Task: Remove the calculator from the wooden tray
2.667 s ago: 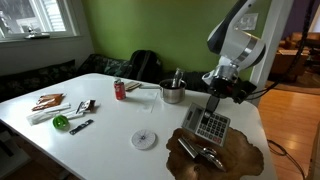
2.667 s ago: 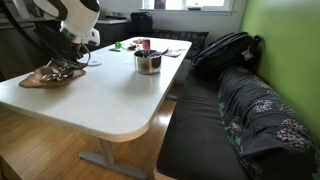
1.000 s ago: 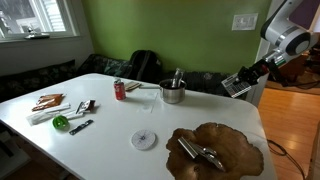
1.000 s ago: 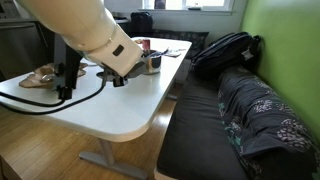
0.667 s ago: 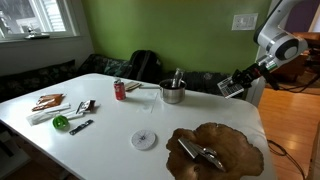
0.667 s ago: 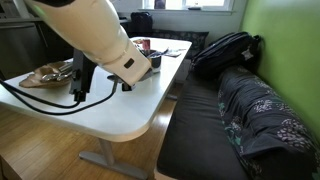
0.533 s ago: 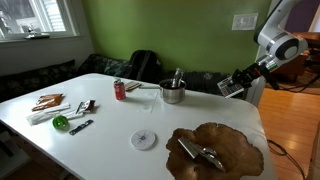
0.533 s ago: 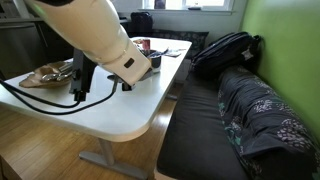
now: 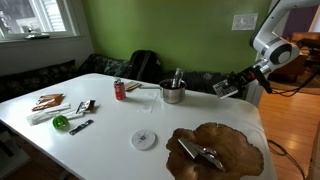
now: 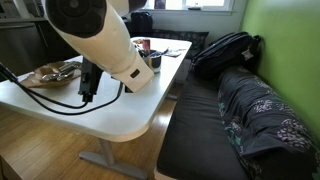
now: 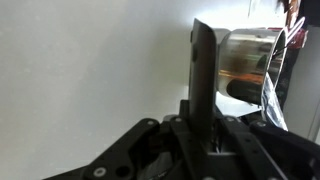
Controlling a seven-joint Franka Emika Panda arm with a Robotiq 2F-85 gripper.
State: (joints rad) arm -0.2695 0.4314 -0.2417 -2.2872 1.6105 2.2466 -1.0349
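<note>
My gripper brings the calculator [image 9: 224,89] down onto the bare white table beside the steel pot next, since that spot is clear and off the wooden tray.
My gripper [image 9: 232,86] is shut on the calculator [image 9: 224,89] and holds it in the air above the white table, past the steel pot and well off the wooden tray [image 9: 222,150]. In the wrist view the calculator [image 11: 202,75] stands edge-on between the fingers [image 11: 203,132], with the steel pot [image 11: 250,60] behind it. The tray is a dark brown wavy slab at the table's near right corner; silver metal tools lie on it. In an exterior view the arm fills the foreground and the tray [image 10: 50,74] shows partly behind it.
A steel pot [image 9: 172,92] stands at the table's back middle, a red can [image 9: 119,90] to its left. A small white disc [image 9: 146,139] lies near the tray. Loose items, among them a green ball [image 9: 60,122], lie at the table's left end. A dark bench with a backpack [image 10: 225,50] runs along the green wall.
The calculator was lifted off the tray and swung out to the right; over the last second the gripper has carried it back left and lower, toward the table near the pot.
</note>
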